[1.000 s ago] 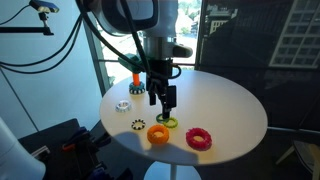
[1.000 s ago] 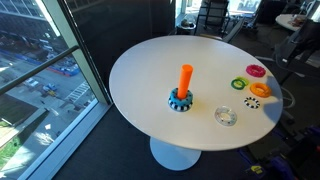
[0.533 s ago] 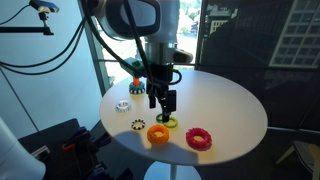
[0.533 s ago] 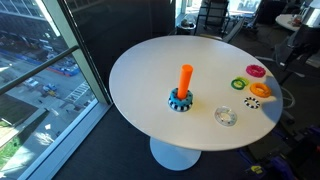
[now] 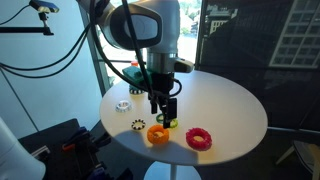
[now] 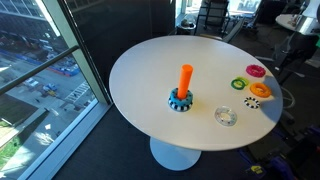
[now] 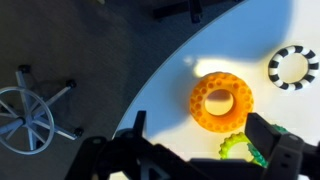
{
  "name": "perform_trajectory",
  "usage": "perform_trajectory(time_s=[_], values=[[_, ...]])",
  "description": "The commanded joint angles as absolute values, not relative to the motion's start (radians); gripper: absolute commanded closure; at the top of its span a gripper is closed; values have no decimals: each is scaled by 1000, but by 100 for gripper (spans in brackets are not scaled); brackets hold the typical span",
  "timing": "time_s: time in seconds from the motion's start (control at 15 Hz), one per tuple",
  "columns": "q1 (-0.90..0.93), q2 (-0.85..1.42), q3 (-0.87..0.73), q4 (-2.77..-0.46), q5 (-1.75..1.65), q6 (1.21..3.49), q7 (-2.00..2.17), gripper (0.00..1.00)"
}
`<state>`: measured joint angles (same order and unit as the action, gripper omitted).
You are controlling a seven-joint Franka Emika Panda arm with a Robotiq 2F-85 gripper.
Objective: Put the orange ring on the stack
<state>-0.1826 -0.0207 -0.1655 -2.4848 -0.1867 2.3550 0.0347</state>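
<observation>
The orange ring (image 5: 158,133) lies flat, and its hole is open below my spread fingers. My gripper will go down astride the ring's rim by the table's edge next.
The orange ring (image 5: 158,133) lies flat near the table's front edge, and also shows in an exterior view (image 6: 259,90) and in the wrist view (image 7: 221,101). My gripper (image 5: 164,110) hangs open and empty just above it and the green-yellow ring (image 5: 167,122). In the wrist view the two fingers (image 7: 200,135) are spread, with the orange ring just ahead of them and the green-yellow ring (image 7: 243,148) by one finger. The stack (image 6: 183,90), an orange peg on a black-and-white toothed base, stands upright mid-table and carries a teal ring; in an exterior view (image 5: 137,88) the arm mostly hides it.
A red-pink ring (image 5: 198,139) lies beside the orange one. A black-and-white ring (image 7: 292,67) and a pale ring (image 5: 122,104) lie nearby. The round white table's edge (image 7: 150,90) runs close to the orange ring. A chair base (image 7: 30,112) is on the floor below.
My gripper has lowered a little toward the orange and green-yellow rings. The rings and the stack have not moved.
</observation>
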Motion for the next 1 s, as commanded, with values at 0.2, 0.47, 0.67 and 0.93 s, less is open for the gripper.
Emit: perform_trajectory(time_s=[0.2,0.47,0.67,0.93], values=[[-185,101,-181,-2478,-155,2479,58,0],[-185,167,-184,-2471,-123,2533,44,0],[-187,200,-186,-2468,-99,2558,35,0],[-191,230,-193,-2464,-82,2588,34,0]])
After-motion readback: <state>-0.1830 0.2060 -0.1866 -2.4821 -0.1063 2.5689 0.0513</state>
